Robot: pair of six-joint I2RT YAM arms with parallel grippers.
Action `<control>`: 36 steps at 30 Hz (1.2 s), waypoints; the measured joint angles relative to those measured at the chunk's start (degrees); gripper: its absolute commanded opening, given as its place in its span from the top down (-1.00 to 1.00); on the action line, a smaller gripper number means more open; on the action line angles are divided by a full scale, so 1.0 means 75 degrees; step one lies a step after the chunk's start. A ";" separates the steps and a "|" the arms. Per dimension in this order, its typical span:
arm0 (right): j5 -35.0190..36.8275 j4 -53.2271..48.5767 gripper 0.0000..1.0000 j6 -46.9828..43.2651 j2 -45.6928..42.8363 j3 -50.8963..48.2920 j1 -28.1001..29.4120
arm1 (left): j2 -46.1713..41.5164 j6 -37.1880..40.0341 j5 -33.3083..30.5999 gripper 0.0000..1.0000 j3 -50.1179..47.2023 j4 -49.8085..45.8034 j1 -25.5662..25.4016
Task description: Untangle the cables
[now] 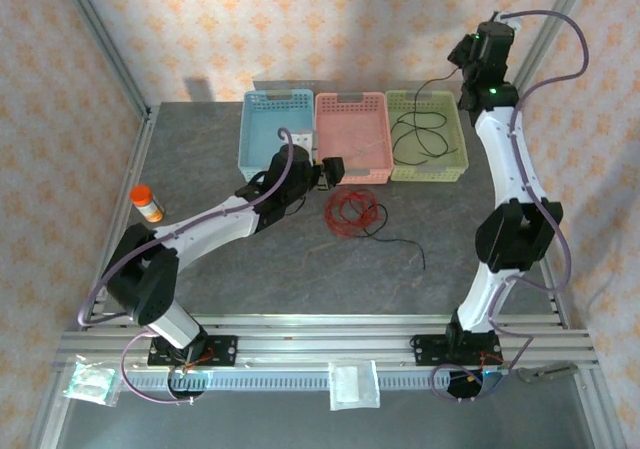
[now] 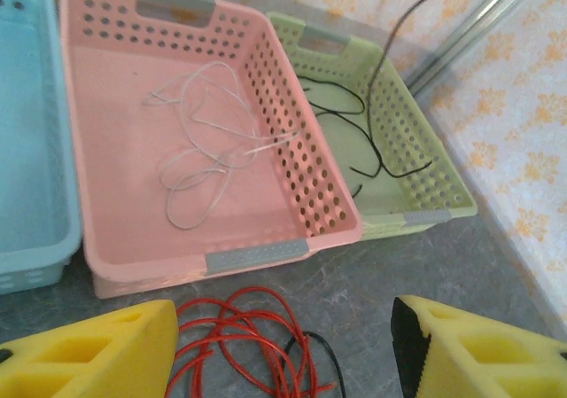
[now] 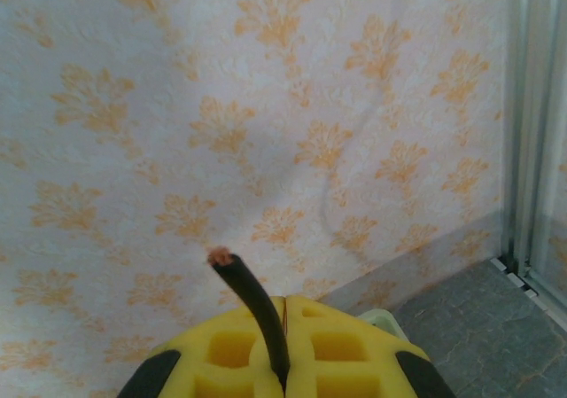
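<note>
My right gripper will next move down, tilting its fingers downward, and let go of the black cable where its length lies, since the green basket's bottom is below the gripper.
A red cable [image 1: 350, 212] lies coiled on the table just in front of the pink basket [image 1: 352, 100]. A black cable [image 1: 400, 241] trails from the coil toward the right. My left gripper [image 1: 331, 169] hovers open over the coil; in the left wrist view its yellow fingers [image 2: 89, 355] flank the red cable [image 2: 244, 336], holding nothing. A pale cable [image 2: 202, 154] lies loose in the pink basket [image 2: 257, 256]. My right gripper [image 1: 466, 59] is raised high above the green basket [image 1: 458, 159] and shut on a black cable [image 3: 257, 305], whose length hangs down into that basket [image 1: 420, 134].
A blue basket [image 1: 262, 155] stands left of the pink one. An orange bottle [image 1: 147, 202] stands at the table's left. Two small packets [image 1: 355, 384] lie on the front rail. Patterned walls and metal posts close in the back and sides.
</note>
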 measured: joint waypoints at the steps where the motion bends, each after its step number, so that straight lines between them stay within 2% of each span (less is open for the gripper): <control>1: -0.0102 -0.0006 1.00 0.0035 0.0213 0.0119 -0.0029 | 0.0166 0.0020 0.0114 -0.32 0.0149 -0.0035 0.0000; 6: -0.0498 -0.0122 1.00 0.0323 0.1000 0.0312 -0.0090 | 0.0796 0.0163 0.0344 -0.33 0.0667 -0.0443 -0.0087; 18: -0.0455 -0.1072 0.99 0.0662 0.2559 0.0344 -0.0090 | 0.1629 0.0592 0.0131 -0.34 0.1396 -0.1603 -0.0664; 22: -0.0597 -0.1521 0.73 0.0653 0.2923 0.0321 -0.0090 | 0.1708 0.0603 0.0073 -0.34 0.1396 -0.1784 -0.0708; 28: -0.0761 -0.1696 0.01 0.0571 0.2888 0.0291 -0.0090 | 0.1708 0.0597 -0.0070 -0.34 0.1373 -0.1775 -0.0705; 32: -0.0743 -0.1754 -0.26 0.0408 0.2684 0.0163 -0.0087 | 0.1708 0.0580 -0.0192 -0.34 0.1274 -0.1775 -0.0705; 36: -0.0615 -0.1766 -0.41 0.0259 0.2092 -0.0189 -0.0087 | 0.1699 0.0542 -0.0341 -0.34 0.1070 -0.1769 -0.0705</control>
